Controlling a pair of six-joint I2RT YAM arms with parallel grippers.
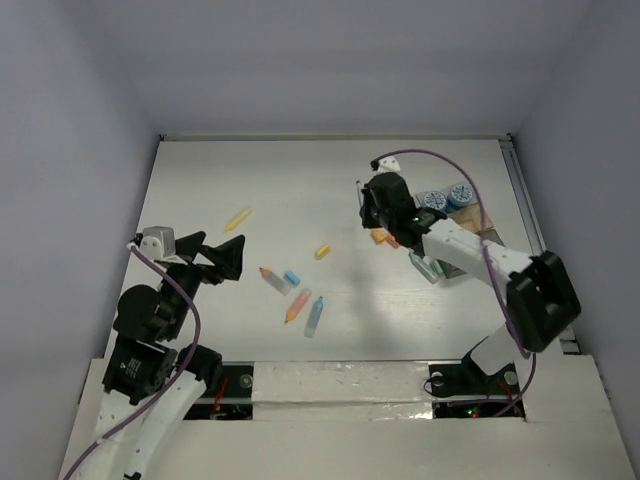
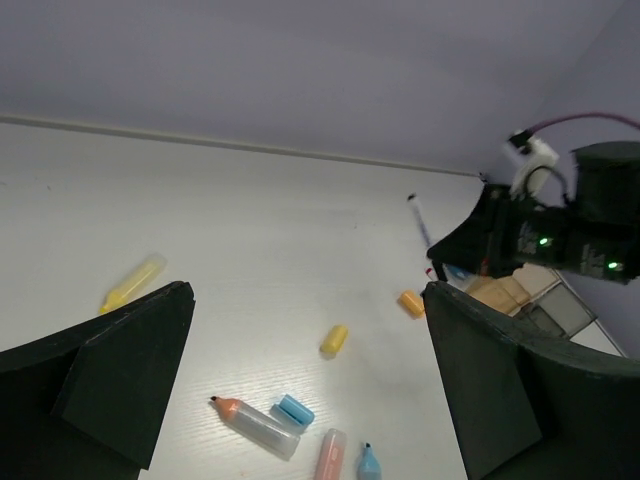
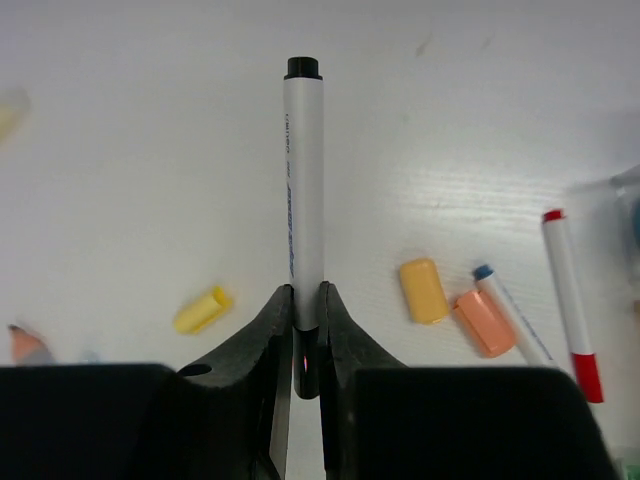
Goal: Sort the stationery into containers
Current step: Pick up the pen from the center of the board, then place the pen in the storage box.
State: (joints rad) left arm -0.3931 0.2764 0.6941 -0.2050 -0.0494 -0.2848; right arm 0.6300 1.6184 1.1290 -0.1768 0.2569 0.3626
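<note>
The white pen is to go over the tan tray (image 1: 469, 217), so the robot's right gripper will first cross past the caps while turning.
My right gripper (image 3: 306, 295) is shut on a white pen (image 3: 302, 180) with a black cap, held well above the table. The gripper (image 1: 378, 208) hovers left of the containers (image 1: 470, 226). Under it lie a yellow stub (image 3: 202, 309), an amber cap (image 3: 424, 290), an orange cap (image 3: 485, 322) and two white pens, one blue-tipped (image 3: 510, 315), one red-ended (image 3: 568, 300). My left gripper (image 1: 222, 257) stands open and empty at the left. Between its fingers I see a clear orange-tipped pen (image 2: 255, 424), a blue stub (image 2: 295, 411) and a yellow stub (image 2: 334, 339).
A yellow pen (image 1: 237, 218) lies at the far left. An orange pen (image 1: 297, 305) and a light-blue pen (image 1: 314, 316) lie near the front. Two round blue-and-white pots (image 1: 447, 197) stand behind the tan tray (image 2: 505, 292). A greenish piece (image 1: 425, 266) lies by the trays.
</note>
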